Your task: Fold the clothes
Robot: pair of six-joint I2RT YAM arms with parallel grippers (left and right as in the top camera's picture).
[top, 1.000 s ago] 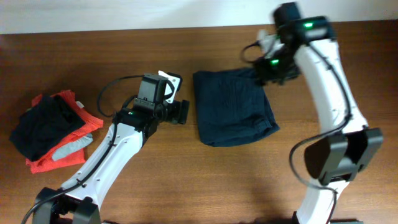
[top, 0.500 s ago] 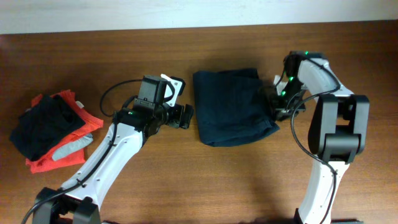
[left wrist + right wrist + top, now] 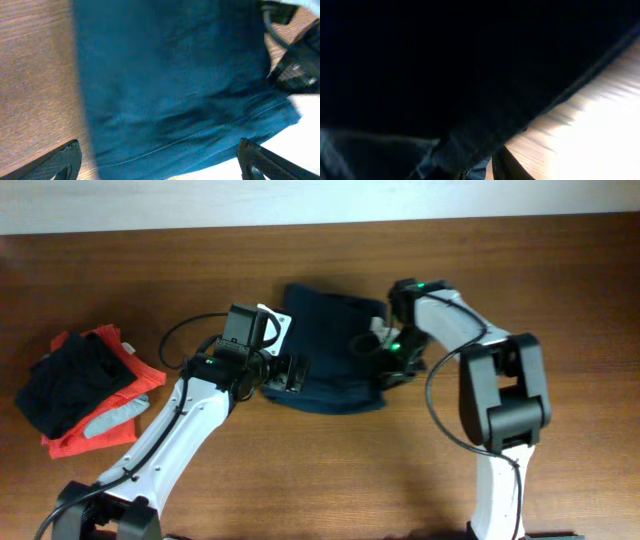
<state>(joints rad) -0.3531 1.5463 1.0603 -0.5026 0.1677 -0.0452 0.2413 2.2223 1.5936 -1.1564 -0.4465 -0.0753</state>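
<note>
My left gripper will next turn above the garment, and then it will go down onto the garment's near corner there (image 3: 270, 393) (image 3: 106, 171).
The clothes (image 3: 330, 345) are one dark navy garment, folded into a rough rectangle at mid-table. My left gripper (image 3: 292, 372) is open at its left edge. In the left wrist view the two fingers (image 3: 160, 157) stand wide apart with the navy fabric (image 3: 175, 90) and its seams between them. My right gripper (image 3: 388, 360) is low against the garment's right edge. In the right wrist view dark fabric (image 3: 445, 75) fills nearly the whole frame, and only part of a finger (image 3: 502, 167) shows, so its jaws are hidden.
A pile of black, red-orange and grey garments (image 3: 85, 390) lies at the left of the wooden table (image 3: 300, 480). The right arm's black parts and cable (image 3: 295, 65) show beyond the garment in the left wrist view.
My right gripper came down from the garment's far right corner to its right edge and moved left. The whole garment slid left toward my left gripper, which barely moved.
</note>
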